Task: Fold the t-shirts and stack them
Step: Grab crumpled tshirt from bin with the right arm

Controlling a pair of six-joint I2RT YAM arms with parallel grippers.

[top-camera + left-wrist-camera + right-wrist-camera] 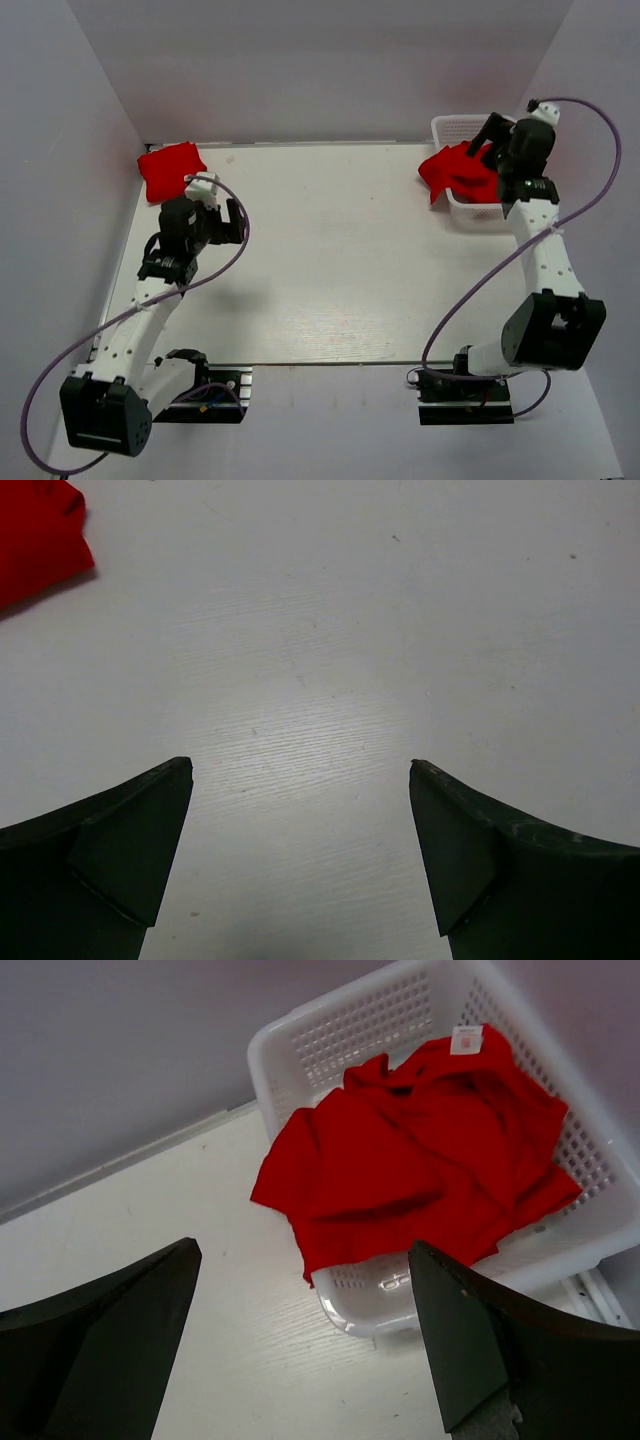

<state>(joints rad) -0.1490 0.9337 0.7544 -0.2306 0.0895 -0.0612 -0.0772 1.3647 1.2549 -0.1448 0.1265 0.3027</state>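
Observation:
My right gripper lowers its open fingers into the basket onto the bunched middle fold of red t-shirt [477, 172] [432, 1178] below them next, since creases gather cloth there.
A folded red t-shirt [170, 170] lies at the table's far left corner; its edge [35, 530] shows at the top left of the left wrist view. My left gripper [222, 222] [300, 770] hangs open over bare table to the right of it, holding nothing. A crumpled red t-shirt [455, 172] [420, 1160] fills the white lattice basket [460, 125] [340, 1035] at the far right and spills over its near-left rim. My right gripper [487, 140] [300, 1250] hovers open above the basket's near corner, with nothing between its fingers.
The white table [340, 250] is walled by grey panels at the back and on both sides. Purple cables loop from each arm. The basket stands against the back right corner.

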